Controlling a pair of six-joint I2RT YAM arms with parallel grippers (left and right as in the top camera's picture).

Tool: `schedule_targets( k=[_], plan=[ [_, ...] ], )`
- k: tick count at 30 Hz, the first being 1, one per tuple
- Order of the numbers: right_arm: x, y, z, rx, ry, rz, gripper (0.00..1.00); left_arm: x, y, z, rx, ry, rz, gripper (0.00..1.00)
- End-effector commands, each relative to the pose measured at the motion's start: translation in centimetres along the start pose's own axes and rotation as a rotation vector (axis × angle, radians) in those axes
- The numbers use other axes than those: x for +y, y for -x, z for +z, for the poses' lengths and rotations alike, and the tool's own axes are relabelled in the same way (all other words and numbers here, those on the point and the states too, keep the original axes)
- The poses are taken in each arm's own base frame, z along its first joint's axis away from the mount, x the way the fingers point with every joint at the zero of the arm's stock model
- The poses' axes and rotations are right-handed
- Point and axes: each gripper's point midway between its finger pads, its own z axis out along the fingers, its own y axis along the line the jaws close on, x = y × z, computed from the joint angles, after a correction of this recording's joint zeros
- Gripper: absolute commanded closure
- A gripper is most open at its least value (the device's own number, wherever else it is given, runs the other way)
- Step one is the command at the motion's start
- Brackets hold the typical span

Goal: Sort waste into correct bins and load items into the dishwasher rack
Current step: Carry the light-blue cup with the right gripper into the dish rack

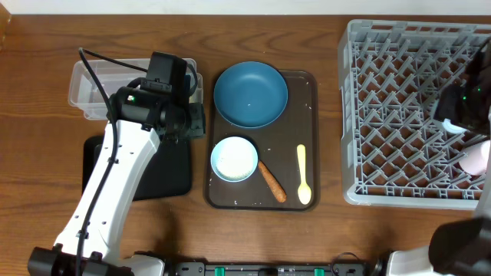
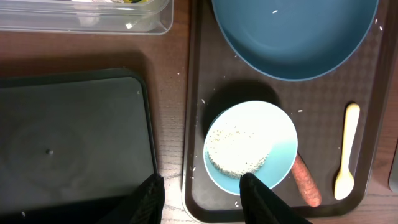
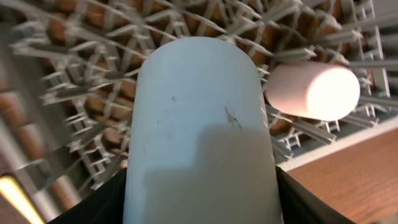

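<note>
My right gripper should next lower the light blue cup it holds onto the free rack wires (image 1: 451, 144) beside the pinkish cup and let go of it, because the wires are below that gripper.
My left gripper (image 2: 202, 196) is open and empty. It hovers over the left rim of the brown serving tray (image 2: 194, 93), next to the light blue bowl (image 2: 280, 134) that holds a mound of rice (image 2: 236, 150). The blue plate (image 1: 250, 93), the orange-brown stick (image 2: 306, 183) and the pale yellow spoon (image 2: 345, 155) lie on that tray. My right gripper (image 3: 200, 199) is shut on the light blue cup (image 3: 199, 118) above the grey rack (image 1: 399, 115). The pinkish cup (image 3: 314, 90) lies in the rack near its front wall. No tissue shows.
The clear tub (image 1: 86, 90) stands at the back left, with a yellow-green scrap (image 2: 134, 2) in it. The black tray (image 1: 157, 172) lies in front of it, partly under my left arm. Loose rice grains (image 2: 300, 112) dot the brown tray.
</note>
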Motion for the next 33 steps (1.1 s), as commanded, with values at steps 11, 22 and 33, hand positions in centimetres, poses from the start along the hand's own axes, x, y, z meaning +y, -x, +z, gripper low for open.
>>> schedule_targets(
  k=[11, 22, 33],
  plan=[
    [-5.3, 0.7, 6.0, 0.125, -0.074, 0.185, 0.99, 0.2, 0.1, -0.3, -0.01, 0.011, 0.016, 0.58],
    [-5.4, 0.8, 8.4, 0.166, -0.032, 0.231, 0.79, 0.2, 0.1, -0.3, -0.009, 0.01, 0.016, 0.58],
    [-3.6, 1.2, 8.5, 0.164, 0.074, 0.238, 0.16, 0.2, 0.1, -0.3, -0.008, 0.008, 0.015, 0.58]
  ],
)
